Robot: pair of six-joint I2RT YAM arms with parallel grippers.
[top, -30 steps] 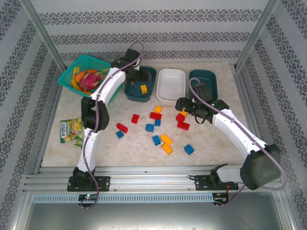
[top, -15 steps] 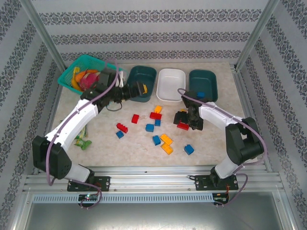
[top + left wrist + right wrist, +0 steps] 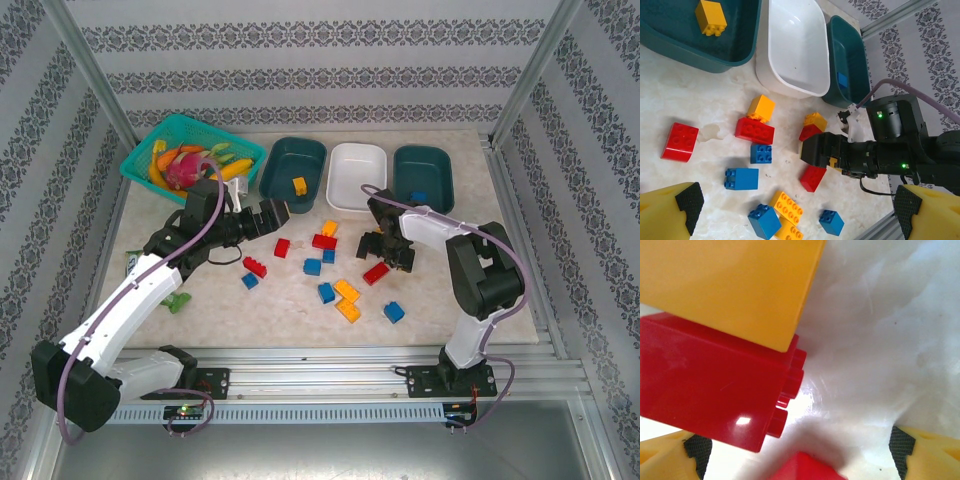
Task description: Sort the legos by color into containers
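Note:
My right gripper moves back from the stacked pair of bricks next and turns onto the far end of the loose red brick (image 3: 383,268) (image 3: 802,468), which is at an angle to my fingers.
Loose legos lie mid-table: red (image 3: 282,247), blue (image 3: 312,266) and yellow-orange (image 3: 347,291) bricks. The left dark teal tub (image 3: 293,172) holds a yellow brick (image 3: 299,184), also visible from the left wrist (image 3: 711,17). The white tub (image 3: 356,176) holds nothing. In the right teal tub (image 3: 422,175) lies a blue brick (image 3: 418,197). My left gripper (image 3: 270,215) hovers open in front of the left tub, nothing between its fingers (image 3: 675,207). My right gripper (image 3: 385,245) is open, low over a red brick (image 3: 715,390) with a yellow one (image 3: 735,285) on it.
A bright teal basket of fruit (image 3: 150,150) stands at the back left, and a snack packet (image 3: 135,262) lies under my left arm. Another red brick (image 3: 376,273) lies just in front of my right gripper. Metal frame posts rise at the table's back corners.
My left gripper has pulled back from the left teal tub toward the bricks, leaving the yellow brick inside. My right gripper has dropped low over the red bricks; one red brick shifted slightly nearer.

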